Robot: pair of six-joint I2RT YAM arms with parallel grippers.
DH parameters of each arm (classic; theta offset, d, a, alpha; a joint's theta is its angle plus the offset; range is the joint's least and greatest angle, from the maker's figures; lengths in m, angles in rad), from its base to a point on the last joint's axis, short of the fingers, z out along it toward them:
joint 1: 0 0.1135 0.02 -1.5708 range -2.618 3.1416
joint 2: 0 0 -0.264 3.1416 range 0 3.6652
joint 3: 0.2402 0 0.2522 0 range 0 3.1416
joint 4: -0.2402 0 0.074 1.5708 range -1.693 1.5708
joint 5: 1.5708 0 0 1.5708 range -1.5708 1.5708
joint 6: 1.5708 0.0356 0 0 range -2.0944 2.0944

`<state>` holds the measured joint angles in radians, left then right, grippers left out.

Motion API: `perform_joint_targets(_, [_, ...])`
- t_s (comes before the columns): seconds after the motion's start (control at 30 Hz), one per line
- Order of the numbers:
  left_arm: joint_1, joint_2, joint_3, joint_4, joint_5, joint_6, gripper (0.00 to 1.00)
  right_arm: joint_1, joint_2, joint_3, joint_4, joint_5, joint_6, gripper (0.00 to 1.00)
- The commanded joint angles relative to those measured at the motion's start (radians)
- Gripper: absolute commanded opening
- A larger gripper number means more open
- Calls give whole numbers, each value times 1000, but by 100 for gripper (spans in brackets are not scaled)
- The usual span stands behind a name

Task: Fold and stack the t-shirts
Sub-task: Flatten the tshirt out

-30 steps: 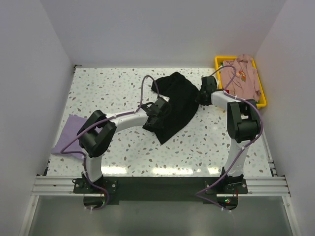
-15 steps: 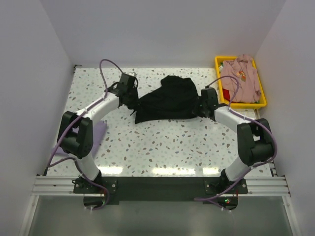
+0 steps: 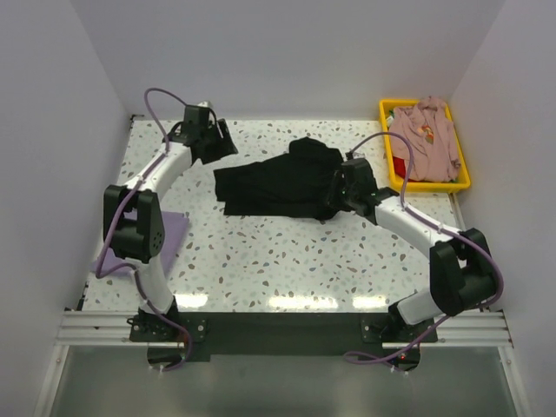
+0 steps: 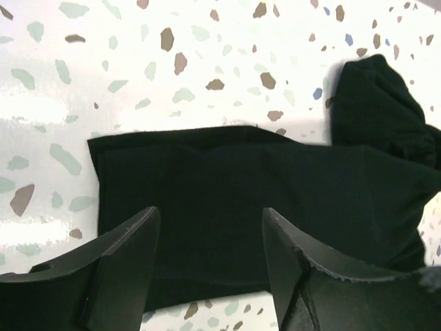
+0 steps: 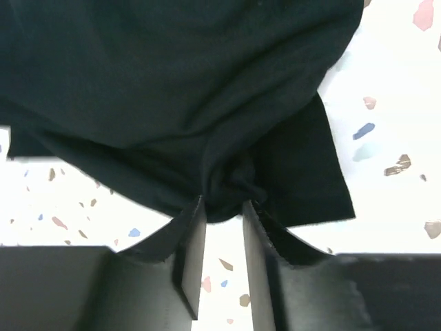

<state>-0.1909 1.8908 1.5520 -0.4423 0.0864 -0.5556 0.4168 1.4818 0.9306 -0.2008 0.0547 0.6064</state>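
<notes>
The left gripper should move back and down next onto the black t-shirt's near corner (image 3: 228,211) (image 4: 152,302) facing the lavender t-shirt, since that corner lies flat and uncovered beside bare tabletop.
The black t-shirt (image 3: 278,182) lies spread lengthwise across the back middle of the table, its right end bunched. My left gripper (image 3: 224,146) hangs open above and just beyond the shirt's left edge. In the left wrist view its fingers (image 4: 131,241) stand wide over the flat black cloth (image 4: 227,179), holding nothing. My right gripper (image 3: 341,189) is at the shirt's right end. In the right wrist view its jaws are parted, with a bunch of the black cloth (image 5: 227,189) lying at the fingertips (image 5: 196,221). A lavender t-shirt (image 3: 174,228) lies at the left, partly behind the left arm. A dusty-pink t-shirt (image 3: 426,139) sits in the bin.
The yellow bin (image 3: 460,184) stands at the back right corner, close to my right arm. White walls close in the table on three sides. Speckled tabletop (image 3: 287,261) shows in front of the black shirt.
Both arms drew the black shirt out sideways and laid it down. The left gripper swung to the back left and let go. The right gripper's jaws have parted.
</notes>
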Motion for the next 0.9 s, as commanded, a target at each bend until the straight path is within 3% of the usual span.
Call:
perform_joint_targets(0.0, [8, -70, -59, 34, -22, -39, 67, -3, -20, 50, -38, 30, -36, 37])
perform_joint_targets(0.37, [-31, -375, -643, 194, -151, -201, 56, -13, -17, 88, -78, 88, -51, 42])
perform_joint_targets(0.7, [-74, -274, -653, 258, -122, -213, 54, -23, -11, 83, -72, 83, -60, 42])
perform_joint_targets(0.87, [-81, -216, -636, 269, -120, -221, 48, -42, -26, 74, -75, 83, -63, 42])
